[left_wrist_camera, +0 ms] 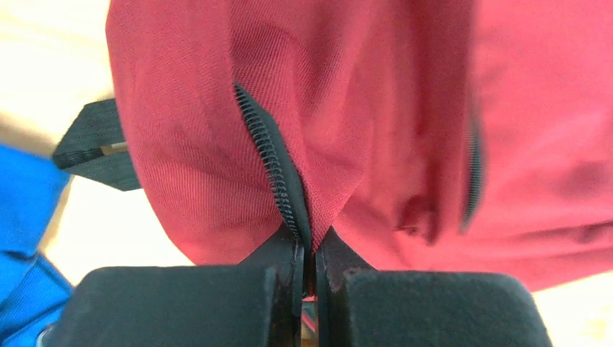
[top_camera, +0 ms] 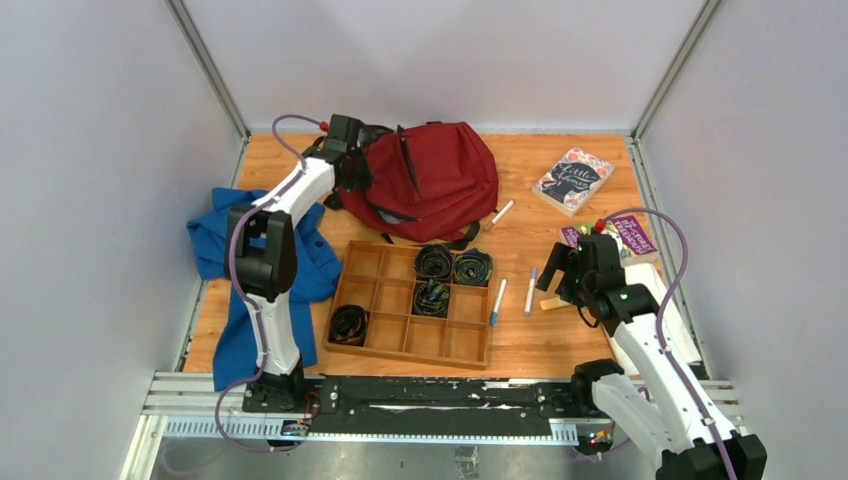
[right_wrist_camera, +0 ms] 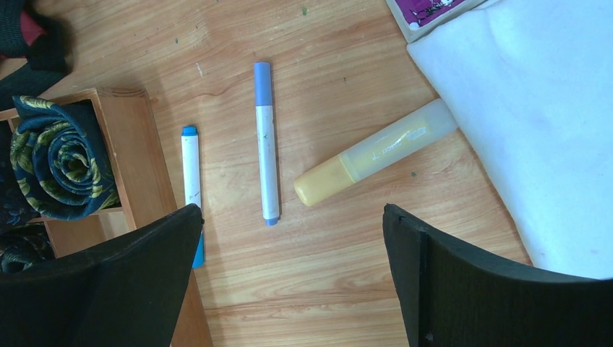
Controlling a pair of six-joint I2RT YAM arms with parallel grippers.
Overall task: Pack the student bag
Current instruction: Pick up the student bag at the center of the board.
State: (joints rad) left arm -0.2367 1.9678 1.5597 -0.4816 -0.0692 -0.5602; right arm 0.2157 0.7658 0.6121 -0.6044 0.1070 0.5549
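I should bring the pinched zipper edge up and over the bag's middle (top_camera: 432, 182) with my left gripper, then let go of it, because the bag is lying flat on the tabletop.
The dark red student bag (top_camera: 435, 180) lies at the back of the table, left of centre. My left gripper (top_camera: 350, 168) is at its left edge. In the left wrist view the gripper (left_wrist_camera: 309, 253) is shut on the bag's fabric (left_wrist_camera: 376, 108) right at the black zipper (left_wrist_camera: 271, 155). My right gripper (top_camera: 558, 277) hovers open and empty over the table at the right. In the right wrist view its fingers (right_wrist_camera: 137, 267) spread wide just short of a lavender-capped marker (right_wrist_camera: 266, 141), a blue-capped marker (right_wrist_camera: 191, 181) and a yellow highlighter (right_wrist_camera: 376, 153).
A wooden compartment tray (top_camera: 400, 335) with rolled ties (top_camera: 455, 266) stands front centre. A blue garment (top_camera: 225, 250) lies left. Two books (top_camera: 572, 180) (top_camera: 628, 236) and a white flat item (right_wrist_camera: 535, 108) lie right. Another marker (top_camera: 501, 214) lies beside the bag.
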